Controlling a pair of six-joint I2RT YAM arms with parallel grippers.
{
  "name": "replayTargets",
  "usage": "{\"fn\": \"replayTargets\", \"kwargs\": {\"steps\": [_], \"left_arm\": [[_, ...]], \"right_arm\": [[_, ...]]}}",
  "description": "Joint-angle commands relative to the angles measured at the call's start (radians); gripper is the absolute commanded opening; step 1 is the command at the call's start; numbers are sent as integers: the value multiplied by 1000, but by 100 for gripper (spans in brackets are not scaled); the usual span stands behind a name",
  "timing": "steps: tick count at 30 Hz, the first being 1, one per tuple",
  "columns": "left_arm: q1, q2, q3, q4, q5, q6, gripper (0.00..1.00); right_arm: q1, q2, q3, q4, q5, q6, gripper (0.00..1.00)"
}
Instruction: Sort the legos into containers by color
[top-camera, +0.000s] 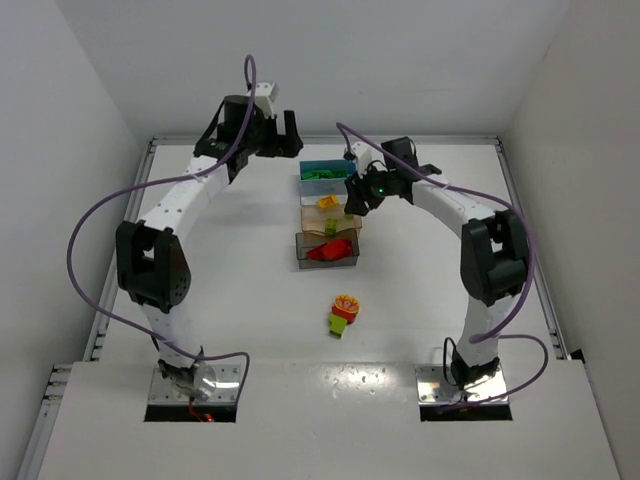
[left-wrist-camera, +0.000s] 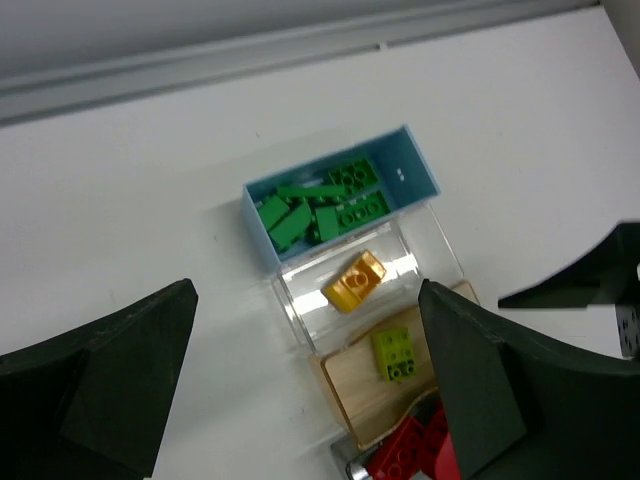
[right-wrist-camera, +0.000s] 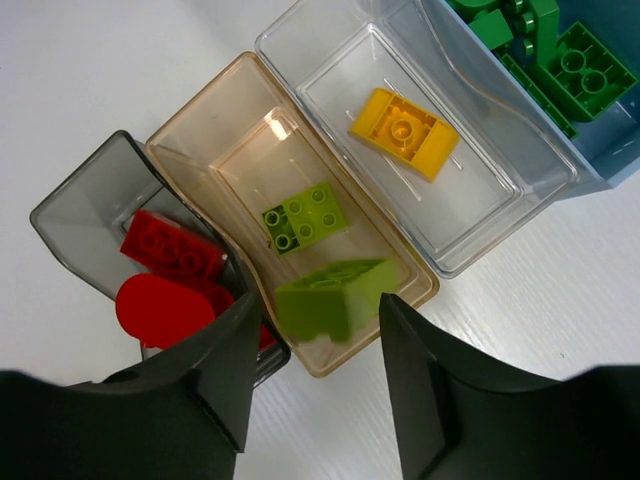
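The left gripper comes back and down to the loose clump of legos next and closes on its green near end (top-camera: 337, 326). That end juts clear of the red and yellow legos.
My right gripper (right-wrist-camera: 318, 305) hangs open over the tan bin (right-wrist-camera: 200, 120). A lime green brick (right-wrist-camera: 335, 295) sits blurred between its fingers, touching neither. A second lime brick (right-wrist-camera: 305, 218) lies in that bin. A yellow brick (right-wrist-camera: 404, 132) lies in the clear bin (right-wrist-camera: 500, 200), dark green bricks (right-wrist-camera: 560, 60) fill the blue bin (right-wrist-camera: 610, 160), and red pieces (right-wrist-camera: 170, 245) sit in the grey bin (right-wrist-camera: 90, 200). My left gripper (left-wrist-camera: 305, 330) is wide open and empty, high above the same row of bins. A red, yellow and green clump (top-camera: 344, 313) stands on the table.
The four bins stand side by side in a line at the table's middle back (top-camera: 328, 210). White walls close in the table on the left, back and right. The loose clump lies nearer the arm bases than the grey bin.
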Motion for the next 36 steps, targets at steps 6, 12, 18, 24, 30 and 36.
{"fn": "replayTargets", "kwargs": {"steps": [6,12,18,24,30,36], "left_arm": [[3,-142,-170,49,203,29,100],[3,-289,-336,49,258,41,97],[-105,-424,-491,-23,133,53,96],[-259,-527,-621,-76,-70,16,91],[-369,-558,-720,-145,-114,7,79],[-517,-578,-838,-182,-108,-86,64]], "right_arm": [[8,-43,6,59,48,14,68],[-15,-156,-50,80,74,25,71],[-50,-267,-167,81,155,25,72],[-95,-400,-322,81,164,25,72],[-136,-517,-422,54,164,7,71],[-167,-638,-504,31,173,-22,71]]}}
